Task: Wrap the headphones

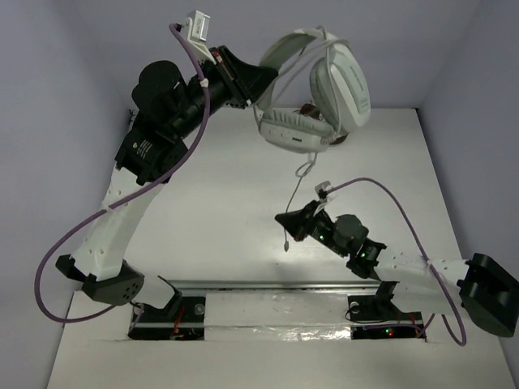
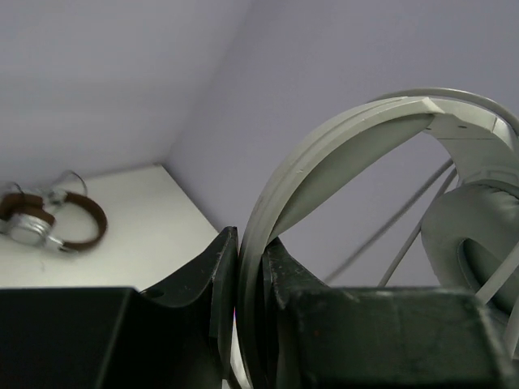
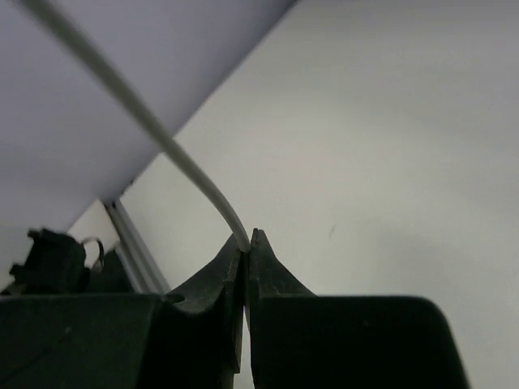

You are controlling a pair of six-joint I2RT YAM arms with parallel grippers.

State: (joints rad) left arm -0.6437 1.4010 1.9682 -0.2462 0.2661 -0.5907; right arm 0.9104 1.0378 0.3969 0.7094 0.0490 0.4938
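Note:
My right gripper should next pull back toward the metal bar [image 1: 284,284], which is back from it along the near edge of the table. It should straighten the looped cable before I let the cable go.
The white over-ear headphones [image 1: 320,93] hang in the air at the back middle. My left gripper [image 1: 261,81] is shut on their headband [image 2: 324,154], seen pinched between its fingers in the left wrist view [image 2: 247,259]. One padded earcup [image 2: 478,243] shows at the right of that view. The thin light-grey cable [image 1: 297,190] drops from the earcups to my right gripper [image 1: 285,220], which is shut on it low over the table. The cable [image 3: 162,134] enters the closed fingertips in the right wrist view [image 3: 246,240]. The plug end [image 1: 286,243] dangles below that gripper.
The smaller brown-and-silver headphones [image 2: 49,220] lie on the white table at the back, mostly hidden behind the white ones in the top view [image 1: 308,108]. Grey walls close the back and sides. A metal rail [image 1: 276,285] runs along the near edge.

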